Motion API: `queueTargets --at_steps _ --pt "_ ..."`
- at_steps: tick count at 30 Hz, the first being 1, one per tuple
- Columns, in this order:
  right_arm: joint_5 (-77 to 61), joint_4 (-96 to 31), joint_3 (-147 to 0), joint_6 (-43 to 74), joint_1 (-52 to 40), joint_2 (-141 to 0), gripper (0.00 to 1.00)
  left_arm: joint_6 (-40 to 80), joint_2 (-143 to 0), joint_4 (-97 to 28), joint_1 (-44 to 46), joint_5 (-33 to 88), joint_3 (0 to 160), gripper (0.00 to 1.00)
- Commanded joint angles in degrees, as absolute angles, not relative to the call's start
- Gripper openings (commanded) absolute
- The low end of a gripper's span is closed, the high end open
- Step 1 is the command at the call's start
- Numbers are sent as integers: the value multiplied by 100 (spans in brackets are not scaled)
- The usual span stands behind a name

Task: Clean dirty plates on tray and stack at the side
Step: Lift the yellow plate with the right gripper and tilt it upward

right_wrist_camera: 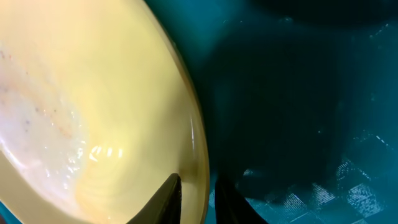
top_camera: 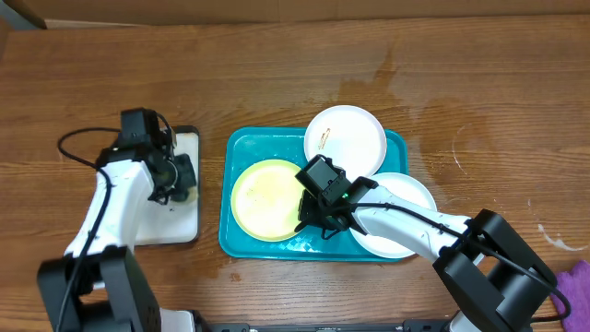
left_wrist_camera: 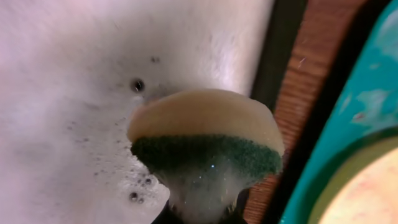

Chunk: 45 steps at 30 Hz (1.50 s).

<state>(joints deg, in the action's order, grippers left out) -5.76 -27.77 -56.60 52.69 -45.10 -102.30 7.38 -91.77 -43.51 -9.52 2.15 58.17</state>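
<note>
I'll bring my left gripper down on the small white tray, near its edge by the teal tray (top_camera: 241, 148).
A yellow-green plate (top_camera: 267, 198) lies wet at the left of the teal tray (top_camera: 241, 148). My right gripper (top_camera: 309, 221) is at that plate's right edge. In the right wrist view its two dark fingers (right_wrist_camera: 171, 196) pinch the rim of the yellow-green plate (right_wrist_camera: 93, 112), one on top and one outside, over the tray floor (right_wrist_camera: 298, 93). A white plate (top_camera: 346, 138) with a small smear sits at the tray's far right. Another white plate (top_camera: 415, 194) overhangs the near right corner, partly under my right arm. My left gripper (top_camera: 180, 180) is shut on a sponge (left_wrist_camera: 205, 143).
A small white tray with a black rim (top_camera: 171, 221) lies left of the teal tray, and its foamy floor (left_wrist_camera: 74, 74) is under the sponge. A wet patch (top_camera: 396, 88) darkens the wooden table behind the teal tray. Something purple (top_camera: 579, 277) shows at the right edge.
</note>
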Motion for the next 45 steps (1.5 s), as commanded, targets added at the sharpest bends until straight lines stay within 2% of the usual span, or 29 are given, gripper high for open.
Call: queueTargets --at_steps 1,2,3,7,9,13,15,18,19,20,21,28,35,45 --pt "-390 -2731 -5649 5271 -4536 -10300 10 735 -9382 -4209 -974 189 5714 4" --pt "-390 -2733 -5671 5269 -4534 -10300 5 652 -9445 -4176 -974 174 5714 4" --pt "-395 -2742 -5701 5245 -4515 -10300 4 582 -9515 -4141 -974 130 5714 5" --pt "-370 -3030 -5946 5006 -4464 -10300 4 178 -9719 -4045 -974 45 5714 9" --pt "-191 -3339 -6147 4845 -4460 -10300 4 121 -9791 -4045 -974 47 5714 14" --pt "270 -3999 -6643 4421 -4460 -10300 4 126 -9891 -4045 -974 47 5714 35" --pt "381 -4292 -6934 4174 -4460 -10300 4 126 -9900 -4051 -972 47 5714 49" --pt "405 -4539 -7242 3994 -4460 -10300 4 126 -9900 -4069 -972 45 5714 58" --pt "403 -4587 -7308 3988 -4460 -10300 4 126 -9900 -4069 -974 45 5714 65" --pt "405 -4635 -7402 3885 -4460 -10300 4 126 -9900 -4069 -974 43 5714 82" --pt "405 -4668 -7450 3861 -4460 -10300 4 123 -9900 -4069 -974 43 5714 85" --pt "405 -4814 -7723 3719 -4401 -10300 4 123 -9891 -4064 -974 45 5717 87" --pt "687 -5474 -8302 3371 -4145 -10300 4 126 -9747 -4066 -972 49 5817 91" --pt "991 -5977 -8954 2644 -4095 -10300 4 126 -8764 -4143 -972 381 6252 94"
